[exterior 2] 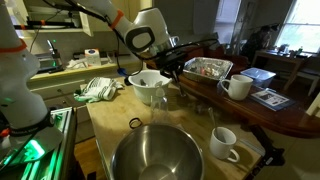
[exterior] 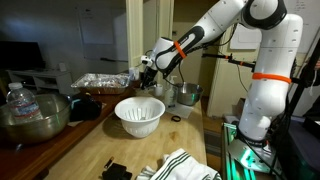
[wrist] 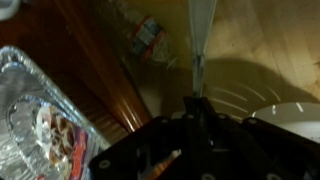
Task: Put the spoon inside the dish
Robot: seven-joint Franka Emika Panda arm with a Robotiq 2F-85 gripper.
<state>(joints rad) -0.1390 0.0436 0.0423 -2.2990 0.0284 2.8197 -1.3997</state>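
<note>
The middle of the dish (exterior: 140, 116) lies to the left of my gripper, which hangs past the dish's rim, so next I will swing over it, lower inside and release the spoon.
The dish (exterior: 140, 116) is a wide white bowl with ribbed, slotted sides, standing on the wooden table; it also shows in an exterior view (exterior 2: 147, 86) and as a white rim in the wrist view (wrist: 290, 114). My gripper (exterior: 148, 68) hangs above and just behind the dish's far rim, also seen in an exterior view (exterior 2: 170, 63). In the wrist view my gripper (wrist: 197, 104) is shut on the spoon (wrist: 200, 40), a thin stick-like utensil that sticks out straight from the jaws. The spoon shows in the second exterior view as a thin metal stick hanging down from the jaws.
A small steel pot (exterior: 186, 95) stands beside the dish. A big metal bowl (exterior: 35, 116) (exterior 2: 155, 155), a foil tray (exterior: 100, 80) (exterior 2: 206, 68) (wrist: 30, 110), a water bottle (exterior: 15, 100), two white mugs (exterior 2: 236, 87) (exterior 2: 222, 143) and a striped cloth (exterior: 185, 165) lie around.
</note>
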